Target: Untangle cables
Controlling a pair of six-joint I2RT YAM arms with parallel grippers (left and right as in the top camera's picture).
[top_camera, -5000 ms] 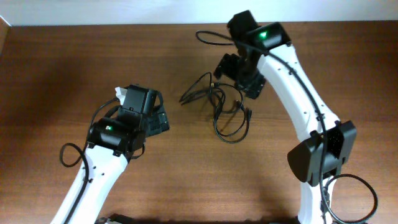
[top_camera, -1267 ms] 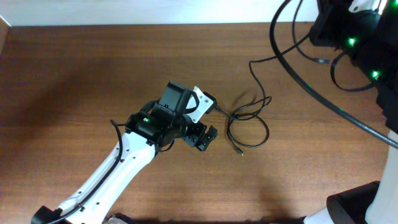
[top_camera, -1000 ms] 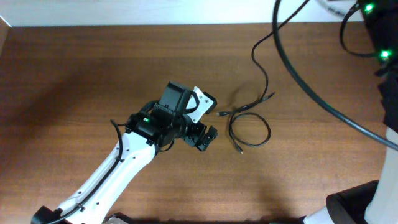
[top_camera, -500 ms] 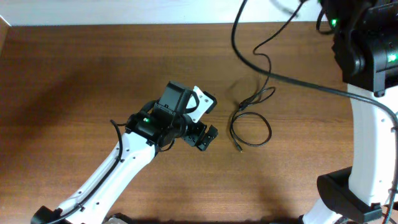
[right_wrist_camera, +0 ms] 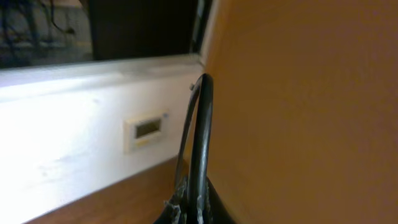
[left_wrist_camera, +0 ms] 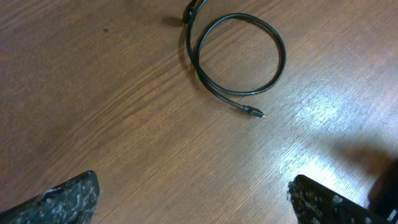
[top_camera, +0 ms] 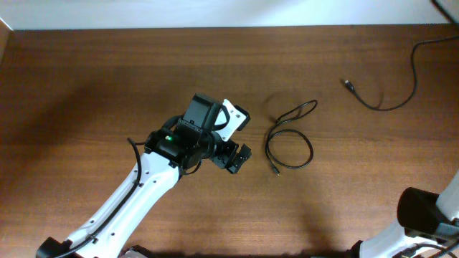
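My right gripper tilts downward next and lowers toward the bare wood beside the trailing black cable, releasing the cable there. That part of the wood lies open.
One thin black cable (top_camera: pixel 267 149) lies looped on the wooden table, and my open left gripper (top_camera: pixel 239 140) sits just to its left, apart from it. In the left wrist view the same cable loop (left_wrist_camera: pixel 281 55) lies ahead of the gripper (left_wrist_camera: pixel 196 202), whose wide-apart fingertips (left_wrist_camera: pixel 68 199) hold nothing. A second cable (top_camera: pixel 380 107) trails at the upper right, its plug end (top_camera: pixel 348 84) free and its other end running off the right edge. My right gripper (right_wrist_camera: pixel 194 208) is out of the overhead view. It is shut on that black cable (right_wrist_camera: pixel 200 137), which rises from the jaws.
The right arm's base (top_camera: pixel 430 215) stands at the bottom right corner. A white wall strip (top_camera: pixel 215 13) borders the table's far edge. The right wrist view faces a white wall with a small panel (right_wrist_camera: pixel 148 129) and an orange-brown surface (right_wrist_camera: pixel 311 93).
The right arm has swung out of the overhead view to the right, drawing its cable away from the loop. The looped cable stays on the table. The left arm has moved right, toward the loop.
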